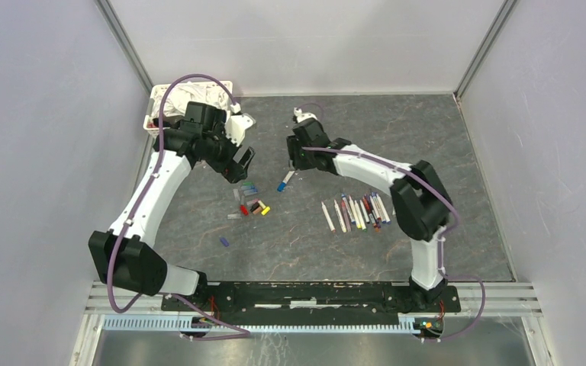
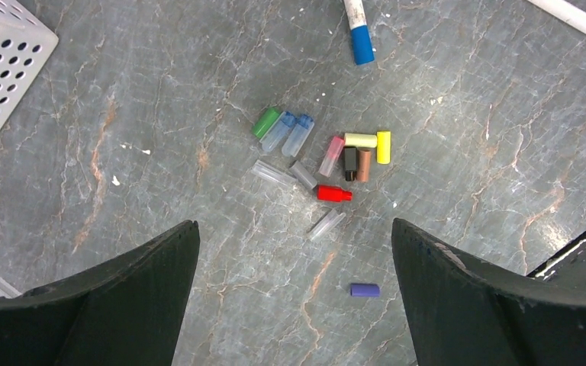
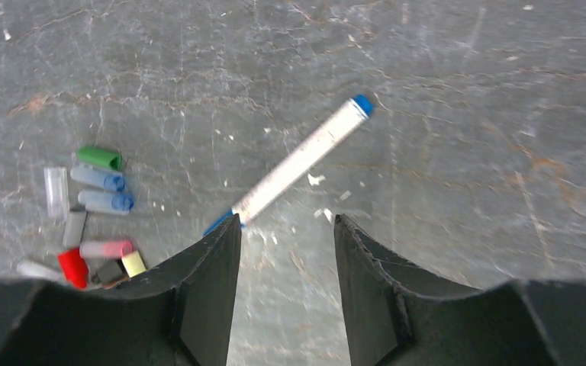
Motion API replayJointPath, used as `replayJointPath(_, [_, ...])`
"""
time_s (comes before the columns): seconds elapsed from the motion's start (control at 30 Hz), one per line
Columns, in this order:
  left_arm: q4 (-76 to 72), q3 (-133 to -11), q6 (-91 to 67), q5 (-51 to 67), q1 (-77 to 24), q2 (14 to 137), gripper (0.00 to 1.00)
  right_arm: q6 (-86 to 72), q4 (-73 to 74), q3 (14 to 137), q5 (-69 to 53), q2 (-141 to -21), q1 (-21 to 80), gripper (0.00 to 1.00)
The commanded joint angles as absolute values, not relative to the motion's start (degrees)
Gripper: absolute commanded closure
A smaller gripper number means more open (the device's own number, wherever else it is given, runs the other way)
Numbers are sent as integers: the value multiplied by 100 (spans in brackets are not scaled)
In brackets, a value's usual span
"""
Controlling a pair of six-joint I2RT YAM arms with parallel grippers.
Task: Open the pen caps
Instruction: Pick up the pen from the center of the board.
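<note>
I will next lower my right gripper's fingers, open wider than the pen, around the middle of the pen's white body [image 1: 290, 174] [image 3: 296, 169] and close them, because that spot is below the gripper.
Several loose pen caps [image 1: 250, 200] lie in a small heap mid-table, in green, blue, red, yellow, black, brown and clear; they also show in the left wrist view [image 2: 328, 156] and the right wrist view [image 3: 95, 206]. A purple cap [image 2: 365, 290] lies apart, nearer me. My left gripper [image 2: 294, 225] is open and empty, above the heap. My right gripper [image 3: 286, 219] is open and empty; its left fingertip overlaps the near end of a white pen with blue ends [image 3: 301, 158]. Several pens [image 1: 355, 212] lie in a row to the right.
A white basket of cloths [image 1: 191, 99] with round holes stands at the back left, and its corner shows in the left wrist view [image 2: 0, 69]. Grey walls close in three sides. The arm bases and rail [image 1: 305, 293] run along the near edge.
</note>
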State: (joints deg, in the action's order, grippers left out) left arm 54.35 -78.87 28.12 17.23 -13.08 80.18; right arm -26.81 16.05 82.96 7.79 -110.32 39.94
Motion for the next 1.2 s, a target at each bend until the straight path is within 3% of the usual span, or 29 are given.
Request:
replayJointPath(0.0, [5277, -7773, 2478, 1602, -1266, 7768, 0, -3262, 2510, 9268, 1356, -11864, 4073, 46])
replayJointPath(0.37, [5266, -7534, 2496, 1730, -1266, 7582, 0, -3680, 2623, 9936, 1840, -12847, 4096, 48])
replayJointPath(0.57, [5212, -7404, 2506, 1697, -1266, 7524, 0, -3615, 2619, 9898, 2000, -12941, 4101, 61])
replayJointPath(0.73, [5154, -7351, 2442, 1710, -1266, 7463, 0, -3450, 2816, 9872, 2252, -13054, 4103, 66])
replayJointPath(0.83, [5124, -7348, 2343, 1761, -1265, 7445, 0, -3456, 2888, 9813, 2207, -13035, 4072, 79])
replayJointPath(0.93, [4983, -7324, 2069, 1865, -1266, 7437, 0, -3733, 2435, 9317, 1782, -12604, 3995, 100])
replayJointPath(1.17, [4716, -7101, 1335, 2763, -1266, 7503, 0, -4780, -21, 7471, 756, -10537, 4012, 100])
